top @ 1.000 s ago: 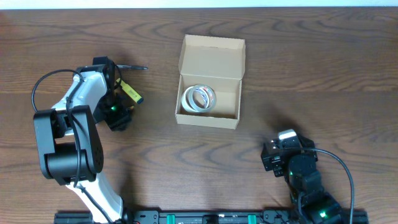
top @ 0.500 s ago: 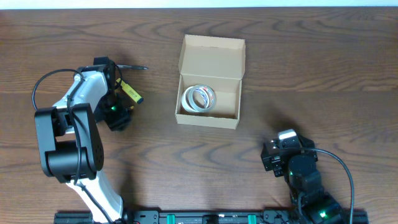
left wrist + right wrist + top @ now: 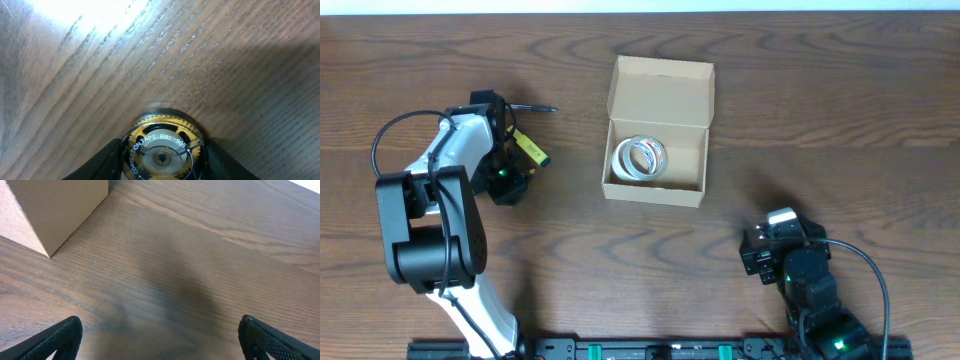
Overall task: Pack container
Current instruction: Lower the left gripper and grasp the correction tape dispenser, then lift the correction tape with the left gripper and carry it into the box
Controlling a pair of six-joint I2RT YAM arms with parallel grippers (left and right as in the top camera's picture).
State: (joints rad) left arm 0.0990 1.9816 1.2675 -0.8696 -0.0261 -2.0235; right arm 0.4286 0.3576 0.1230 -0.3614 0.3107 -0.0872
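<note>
Next I need to move my left gripper up, across and down into the box's bare half [image 3: 686,168] to release the dispenser, as that lies to its right in the overhead view.
The container [image 3: 691,168] is a light-tan cardboard box at the table's middle, its flap lid [image 3: 661,90] open toward the back. A clear tape roll [image 3: 640,157] lies inside at the left. My left gripper [image 3: 508,180] is low over the table, left of the box. In the left wrist view its jaws [image 3: 162,156] are shut on a clear correction tape dispenser [image 3: 161,145] with a yellow gear; its yellow end [image 3: 531,149] shows from above. My right gripper [image 3: 772,243] is open and empty [image 3: 160,335] at the front right, with the box corner [image 3: 55,210] ahead.
A thin dark piece [image 3: 532,107] sticks out beside the left arm's wrist at the back left. Both arm bases stand along the front edge. Dark wood table [image 3: 840,130] lies all around the box.
The left gripper has shifted very slightly with the correction tape in it. The right arm and the box have not moved.
</note>
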